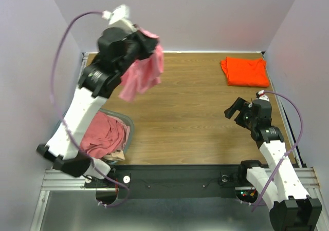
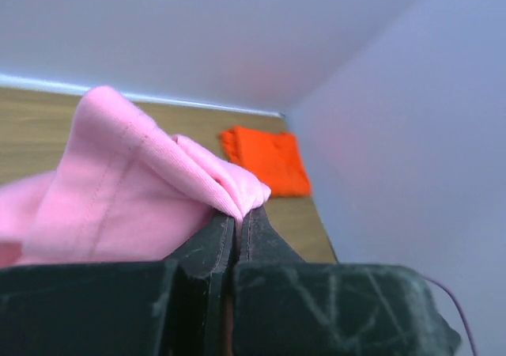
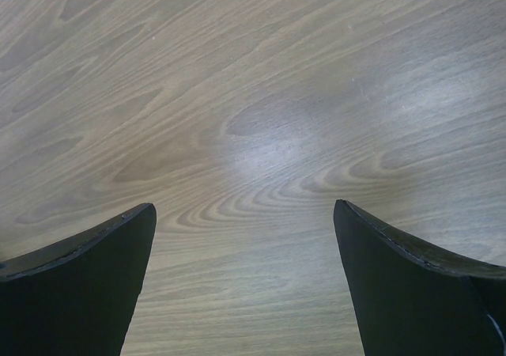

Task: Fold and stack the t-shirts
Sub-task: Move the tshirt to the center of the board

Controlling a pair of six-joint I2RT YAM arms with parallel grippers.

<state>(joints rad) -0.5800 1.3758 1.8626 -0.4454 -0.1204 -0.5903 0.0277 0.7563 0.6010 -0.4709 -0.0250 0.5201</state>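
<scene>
My left gripper will swing to the right in the top view, then lower and release the t-shirt, because the table's bare middle is below on that side.
A light pink t-shirt [image 1: 144, 72] hangs in the air over the table's back left, bunched, with my left gripper [image 1: 149, 42] shut on a fold of it. In the left wrist view the pink fabric [image 2: 134, 182] is pinched at the closed fingertips of the left gripper [image 2: 239, 213]. A folded bright orange t-shirt [image 1: 245, 71] lies flat at the back right and shows far off as the orange t-shirt [image 2: 267, 158]. My right gripper [image 1: 237, 110] hovers open above bare wood at the right, and the right gripper [image 3: 245, 210] has nothing between its fingers.
A clear tub [image 1: 128, 126] stands at the near left holding dusty rose shirts [image 1: 105, 133] and a bit of tan cloth [image 1: 115, 154]. The wooden table [image 1: 190, 118] is walled on three sides. A black rail [image 1: 175, 179] runs along the near edge.
</scene>
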